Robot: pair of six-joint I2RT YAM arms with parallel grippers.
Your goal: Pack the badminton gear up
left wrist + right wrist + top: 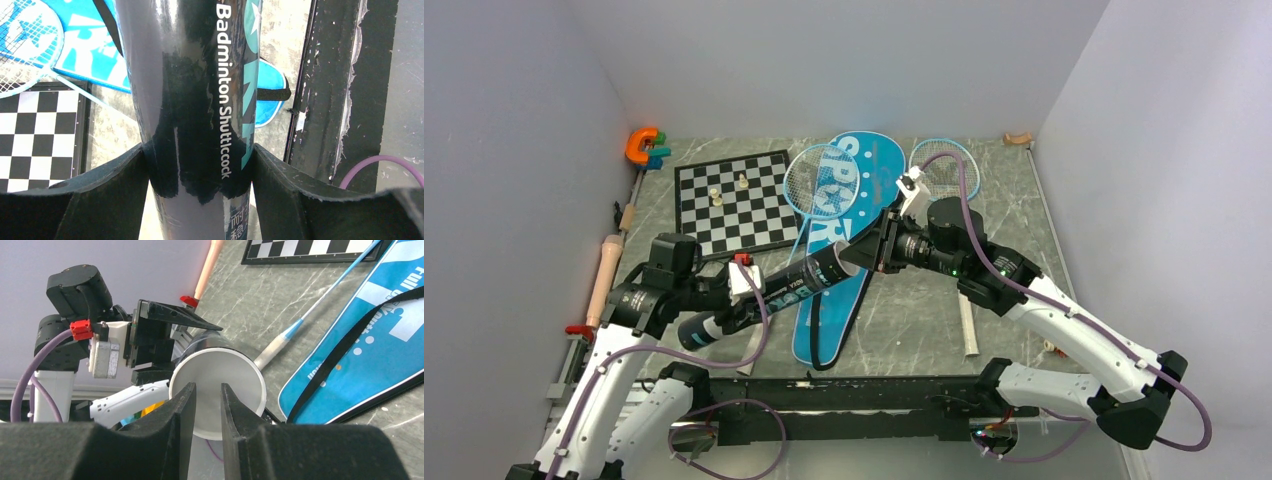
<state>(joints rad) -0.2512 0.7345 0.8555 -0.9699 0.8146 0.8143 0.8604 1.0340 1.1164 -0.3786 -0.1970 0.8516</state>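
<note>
My left gripper needs to swing to the left in the top view, lower the tube (799,278) onto the part of the table between chessboard and stick, and release it there, because that part is bare.
My left gripper (729,310) is shut on the long black tube (799,278) near its lower end and holds it slanted above the table. In the left wrist view the tube (195,100), lettered Badminton Shuttlecock, sits between both fingers (125,195). My right gripper (871,250) is at the tube's upper end. Its jaws are almost together with nothing between them, right in front of the tube's white end (217,385). The blue SPORT bag (879,175) lies flat under the tube. One racket (822,180) lies on the bag, the other (946,165) to its right. No shuttlecocks show.
A chessboard (734,200) with small pale pieces lies at the back left, an orange clamp (642,145) in the back left corner. A peach-coloured microphone (606,275) lies along the left wall. A black rail (874,400) runs along the near edge. Grey walls close in three sides.
</note>
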